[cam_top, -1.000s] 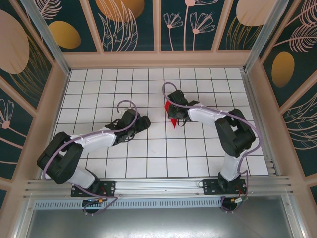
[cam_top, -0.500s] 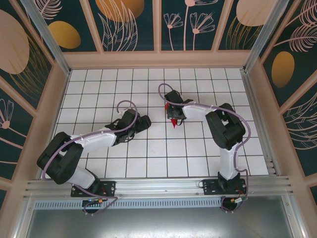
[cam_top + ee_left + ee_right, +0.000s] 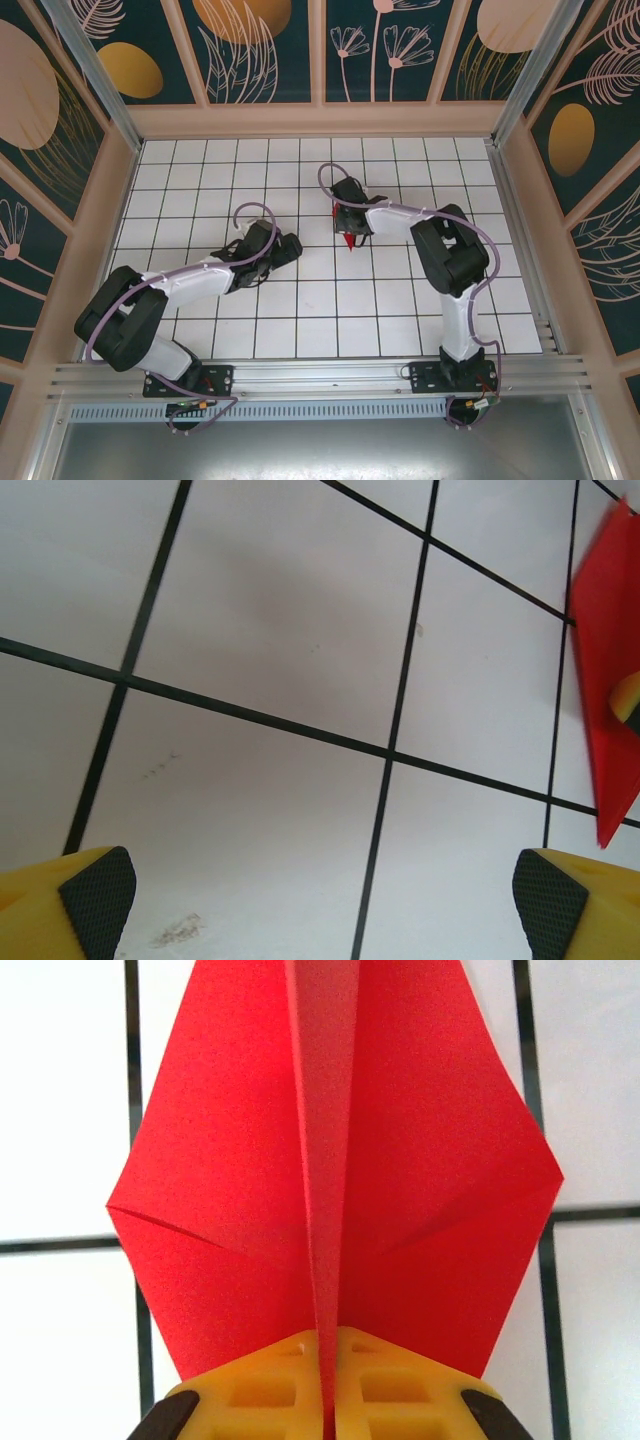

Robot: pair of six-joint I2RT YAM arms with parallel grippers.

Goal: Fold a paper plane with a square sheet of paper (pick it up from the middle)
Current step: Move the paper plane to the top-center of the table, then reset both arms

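I should first carry the plane (image 3: 330, 1160) over the tiles with my right gripper, then let go of the plane's standing fold (image 3: 326, 1310), to get it a short way away from my base.
The red paper plane (image 3: 330, 1160) is a creased kite shape with two wings spread and a middle ridge standing up. My right gripper (image 3: 325, 1400) is shut on that ridge, its yellow fingers pressed together on the paper. From above, the plane (image 3: 347, 238) shows as a small red tip under the right gripper (image 3: 347, 222), near the middle of the tiled table. In the left wrist view the red paper (image 3: 607, 670) hangs at the right edge. My left gripper (image 3: 320, 905) stands wide open over bare tile, left of the plane, and the top view has it (image 3: 292, 245) about one tile away.
The white grid-tiled table (image 3: 300, 320) is boxed in by wooden walls with dark floral panels on three sides. An aluminium rail (image 3: 320, 378) runs along the near edge where both arm bases are bolted. A small smudge (image 3: 180, 930) marks the tile under the left gripper.
The right arm has drawn the plane slightly up and to the left, and the red paper shows smaller from above. The left arm has hardly moved.
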